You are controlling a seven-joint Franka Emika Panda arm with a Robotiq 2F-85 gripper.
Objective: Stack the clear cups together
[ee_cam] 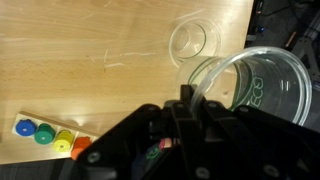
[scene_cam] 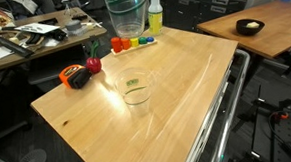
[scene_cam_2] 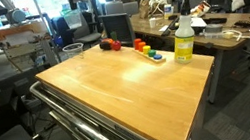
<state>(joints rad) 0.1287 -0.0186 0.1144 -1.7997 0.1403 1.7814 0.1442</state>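
Observation:
The robot's gripper should move over the labelled cup's opening (scene_cam: 136,78) (ee_cam: 195,39), as that cup stands upright and empty, then lower the held cup inside and let go of the held cup's rim.
My gripper (ee_cam: 192,97) is shut on the rim wall of a clear cup (ee_cam: 258,88) with green print on its side and holds it in the air. In an exterior view this held cup (scene_cam: 125,10) hangs above the far edge of the table; the gripper itself is cut off by the frame. Another clear cup (scene_cam: 136,89) with a small greenish label stands upright on the wooden table (scene_cam: 187,99). It also shows in the wrist view (ee_cam: 193,40), up and left of the held cup, and in an exterior view (scene_cam_2: 74,52). I cannot make out a third cup.
A yellow-green spray bottle (scene_cam: 155,12) (scene_cam_2: 183,42) and a row of coloured pegs (scene_cam: 129,42) (ee_cam: 45,135) stand at the table's far edge. A red object (scene_cam: 93,66) and a tape measure (scene_cam: 76,78) lie near a corner. Desks surround the table.

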